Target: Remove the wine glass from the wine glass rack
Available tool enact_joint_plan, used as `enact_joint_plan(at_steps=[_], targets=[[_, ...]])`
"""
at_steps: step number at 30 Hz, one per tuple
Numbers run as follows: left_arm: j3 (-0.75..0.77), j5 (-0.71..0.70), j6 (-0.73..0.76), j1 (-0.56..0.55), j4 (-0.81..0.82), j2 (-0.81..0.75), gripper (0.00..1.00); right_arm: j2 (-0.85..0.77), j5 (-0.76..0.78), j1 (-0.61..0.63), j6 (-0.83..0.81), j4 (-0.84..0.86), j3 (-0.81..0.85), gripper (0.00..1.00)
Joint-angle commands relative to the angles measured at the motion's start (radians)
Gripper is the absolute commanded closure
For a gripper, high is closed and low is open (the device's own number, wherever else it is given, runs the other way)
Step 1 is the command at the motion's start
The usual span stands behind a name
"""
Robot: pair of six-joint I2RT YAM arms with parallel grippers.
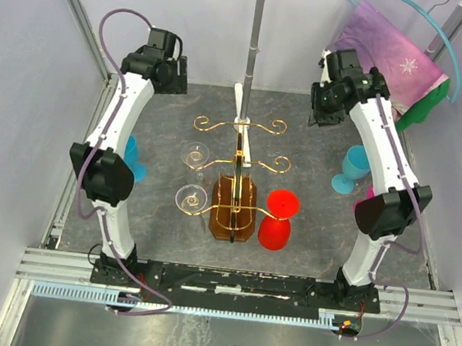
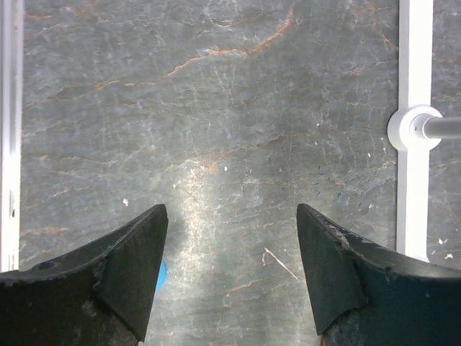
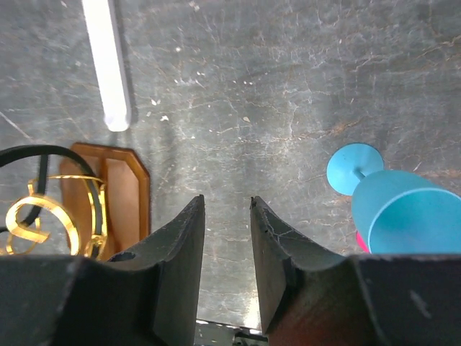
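My left gripper will next turn and go back to the rear glass, which is on the gripper's right in the top view, and onto its foot's rim [image 1: 190, 146], clear of wire.
The gold wire wine glass rack [image 1: 238, 182] stands mid-table on its amber base [image 1: 232, 214]. Two clear wine glasses [image 1: 190, 197] hang upside down from its left arms, the second one [image 1: 193, 154] behind the first. A red glass [image 1: 278, 220] is at its right front arm. My left gripper [image 1: 166, 65] is far back left, wide open and empty over bare table [image 2: 230, 209]. My right gripper [image 1: 331, 101] is far back right, its jaws a narrow gap apart and empty [image 3: 227, 200]. The right wrist view shows the amber base [image 3: 119, 191] and a gold scroll [image 3: 36, 220] at its left.
A grey upright pole [image 1: 253, 51] on a white cross foot [image 2: 414, 128] stands behind the rack. A blue glass [image 1: 353, 169] stands at the right, also in the right wrist view [image 3: 403, 213]. Another blue glass [image 1: 133, 159] is behind my left arm. A purple cloth [image 1: 392, 58] hangs back right.
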Motion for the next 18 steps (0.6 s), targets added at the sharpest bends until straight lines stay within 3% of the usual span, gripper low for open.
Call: enact_joint_plan(at_steps=[1,4,8,14,16,18], targets=[[0.009,-0.031,-0.082,0.005,-0.038,-0.120,0.23,-0.131,-0.015,-0.001,0.045,-0.040,0.086,0.60],[-0.071,-0.009,-0.120,0.004,0.012,-0.232,0.30,-0.179,-0.053,-0.002,0.063,-0.059,0.096,0.60],[-0.208,0.055,-0.172,0.003,0.109,-0.401,0.31,-0.242,-0.122,-0.001,0.088,-0.078,0.067,0.60],[-0.496,0.272,-0.310,0.000,0.241,-0.658,0.39,-0.340,-0.221,0.009,0.107,-0.133,0.026,0.58],[-0.545,0.289,-0.314,0.000,0.243,-0.727,0.44,-0.361,-0.231,0.012,0.104,-0.167,0.028,0.58],[-0.566,0.289,-0.315,-0.009,0.214,-0.768,0.56,-0.384,-0.229,0.014,0.103,-0.188,0.022,0.58]])
